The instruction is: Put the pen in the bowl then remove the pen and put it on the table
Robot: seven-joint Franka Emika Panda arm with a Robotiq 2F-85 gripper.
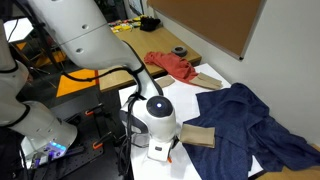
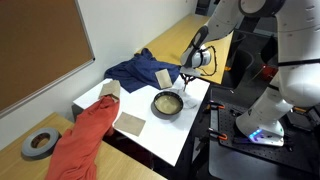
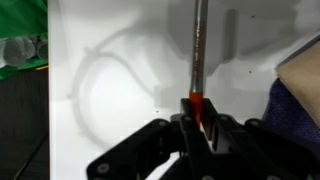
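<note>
My gripper raises the pen (image 3: 198, 60) from the white table next and carries it across over the open bowl (image 2: 166, 104), since that bowl is still empty.
In the wrist view my gripper (image 3: 197, 116) is shut on the pen (image 3: 198, 60). The pen's orange part sits between the jaws and its thin shaft points away over the white table (image 3: 110, 120). In an exterior view the gripper (image 2: 187, 78) hangs low beside the bowl (image 2: 166, 104), just past its rim on the side toward the robot base. The bowl is round with a dark rim and a pale inside, and looks empty. In an exterior view the gripper (image 1: 160, 148) hides the bowl. The bowl is out of the wrist view.
A dark blue cloth (image 2: 138, 70) (image 1: 245, 125) drapes the table beside the bowl. A red cloth (image 2: 85, 135), flat brown pieces (image 2: 130, 123) (image 1: 200, 136) and a tape roll (image 2: 38, 145) lie around. The table's edge runs close to the gripper (image 2: 200, 110).
</note>
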